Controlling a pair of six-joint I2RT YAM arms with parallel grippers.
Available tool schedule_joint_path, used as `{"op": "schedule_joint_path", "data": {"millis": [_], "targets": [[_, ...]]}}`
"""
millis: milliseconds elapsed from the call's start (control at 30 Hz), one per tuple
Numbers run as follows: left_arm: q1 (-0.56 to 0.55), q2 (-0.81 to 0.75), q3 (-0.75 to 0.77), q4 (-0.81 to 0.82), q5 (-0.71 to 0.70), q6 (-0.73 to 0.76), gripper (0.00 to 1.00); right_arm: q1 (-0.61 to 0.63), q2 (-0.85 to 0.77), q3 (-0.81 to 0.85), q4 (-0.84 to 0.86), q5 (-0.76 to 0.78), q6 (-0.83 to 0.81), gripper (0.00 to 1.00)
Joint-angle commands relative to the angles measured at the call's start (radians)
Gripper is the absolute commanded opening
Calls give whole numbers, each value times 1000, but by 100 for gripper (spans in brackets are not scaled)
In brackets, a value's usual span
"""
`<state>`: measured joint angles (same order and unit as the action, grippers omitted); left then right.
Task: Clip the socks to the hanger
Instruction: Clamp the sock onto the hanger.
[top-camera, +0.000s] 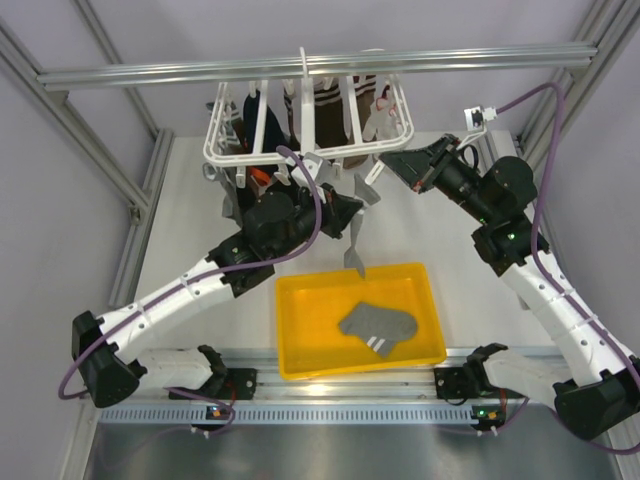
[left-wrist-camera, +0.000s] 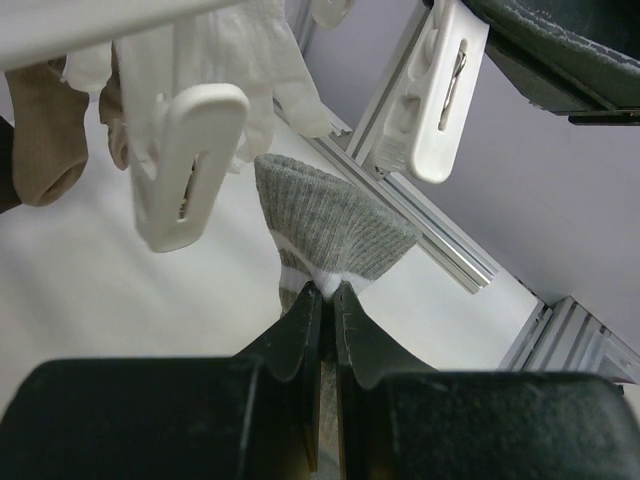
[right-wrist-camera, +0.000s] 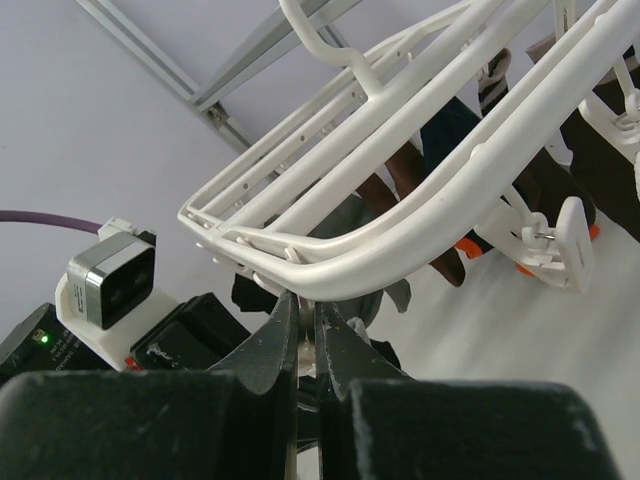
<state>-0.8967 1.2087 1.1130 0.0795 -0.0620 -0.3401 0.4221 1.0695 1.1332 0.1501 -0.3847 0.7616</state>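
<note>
The empty clip by my right gripper hangs to the right in the left wrist view. So the cuff (left-wrist-camera: 335, 225) goes up into that clip next, and my left gripper lifts and releases it.
The white hanger (top-camera: 308, 120) hangs from the top rail, with dark and brown socks on it. My left gripper (top-camera: 352, 212) is shut on the cuff of a grey sock (top-camera: 355, 250), which dangles above the tray. In the left wrist view the ribbed cuff (left-wrist-camera: 335, 225) sticks up from the shut gripper (left-wrist-camera: 328, 290), just below two white clips (left-wrist-camera: 190, 165) (left-wrist-camera: 435, 90). My right gripper (top-camera: 390, 160) is at the hanger's front right corner. It (right-wrist-camera: 305, 305) is shut under the frame (right-wrist-camera: 400, 240) on a pale clip. The other grey sock (top-camera: 378, 325) lies flat in the tray.
The yellow tray (top-camera: 285, 330) sits at the near middle of the table. Aluminium frame posts stand on both sides and a rail (top-camera: 300, 70) runs across the top. A white glove-like item (left-wrist-camera: 250, 60) and a beige sock (left-wrist-camera: 45, 130) hang beside the clips.
</note>
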Motion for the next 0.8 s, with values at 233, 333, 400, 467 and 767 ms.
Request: {"op": "schedule_joint_path", "data": {"millis": [233,333,400,467,767], "targets": [[15,-18,31,85,57,-59,0,-14,-3,-7,23,13,-54,0],[13,-23,30,95,57,-65,0,-16,0,-9,25,12,-56,0],[15,-24,33,98,57,-76,0,-16,0,-9,25,9,-58,0],[15,-24,34,97,57,-82,0,-16,0,-10,28,3,-58,0],[21,-20,47,124,56,-83,0,-14,3,-18,29,-11,-53,0]]}}
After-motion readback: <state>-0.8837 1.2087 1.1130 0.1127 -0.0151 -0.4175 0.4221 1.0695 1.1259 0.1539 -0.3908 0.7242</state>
